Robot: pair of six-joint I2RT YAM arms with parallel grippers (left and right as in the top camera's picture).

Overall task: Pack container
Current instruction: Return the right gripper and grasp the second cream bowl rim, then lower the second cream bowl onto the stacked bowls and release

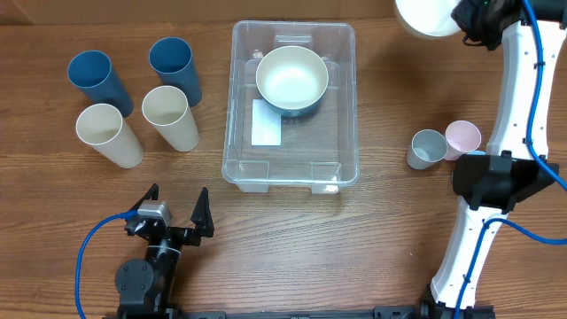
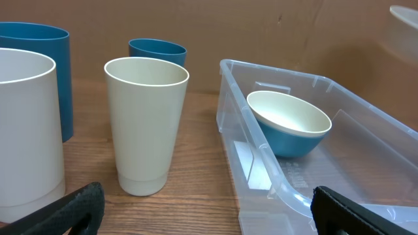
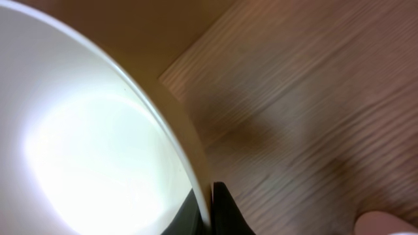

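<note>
The blue bowl with a cream bowl (image 1: 292,78) already in it is below, to the left in the overhead view, so my right gripper will bring the white bowl over next, lower it onto the stack and release it.
The clear container (image 1: 341,97) sits at the table's middle with a white label (image 1: 265,122) on its bottom and a blue bowl with a cream inside (image 1: 292,78) in it. The container (image 2: 366,124) and the bowl (image 2: 290,122) also show in the left wrist view. My right gripper (image 1: 459,22) is shut on the rim of a white bowl (image 1: 427,15), held above the table at the back right. In the right wrist view the fingers (image 3: 208,212) pinch that rim (image 3: 91,156). My left gripper (image 1: 177,208) is open and empty near the front edge.
Two blue cups (image 1: 97,78) (image 1: 174,66) and two cream cups (image 1: 106,133) (image 1: 170,115) stand left of the container. A grey cup (image 1: 427,148) and a pink cup (image 1: 462,138) stand upright at the right, next to the right arm's elbow.
</note>
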